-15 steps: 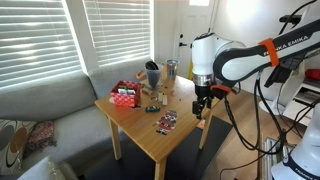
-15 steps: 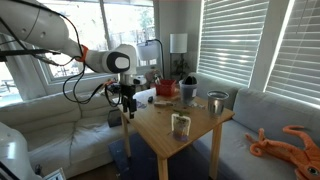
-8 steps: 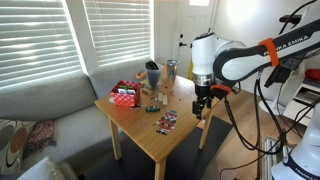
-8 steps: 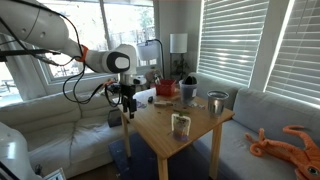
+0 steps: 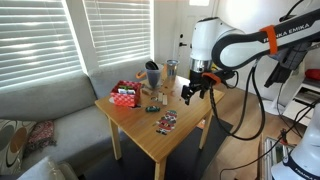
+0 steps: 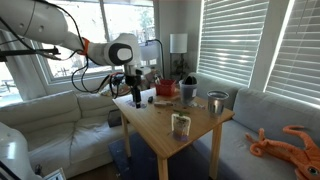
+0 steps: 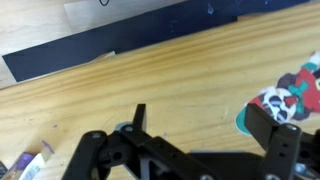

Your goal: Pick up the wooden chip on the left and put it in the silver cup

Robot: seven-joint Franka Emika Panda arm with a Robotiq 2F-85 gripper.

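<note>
I should next move my gripper outward past the colourful packet, then down onto the pale wooden chip.
The silver cup stands at the far side of the wooden table, beside the dark cup; it also shows in an exterior view. Small wooden chips lie near the table's middle, too small to tell apart. My gripper hangs tilted over the table's edge, a little above it, also seen in an exterior view. In the wrist view its jaws are open and empty over bare wood. No chip shows in the wrist view.
A red box sits at one table corner. A colourful packet lies near the front, also seen in the wrist view. A grey sofa runs behind the table. A dark rug lies below the table edge.
The gripper has risen from beside the table's edge and swung in over the table, tilting as it went. It is still open and empty. Nothing on the table moved.
</note>
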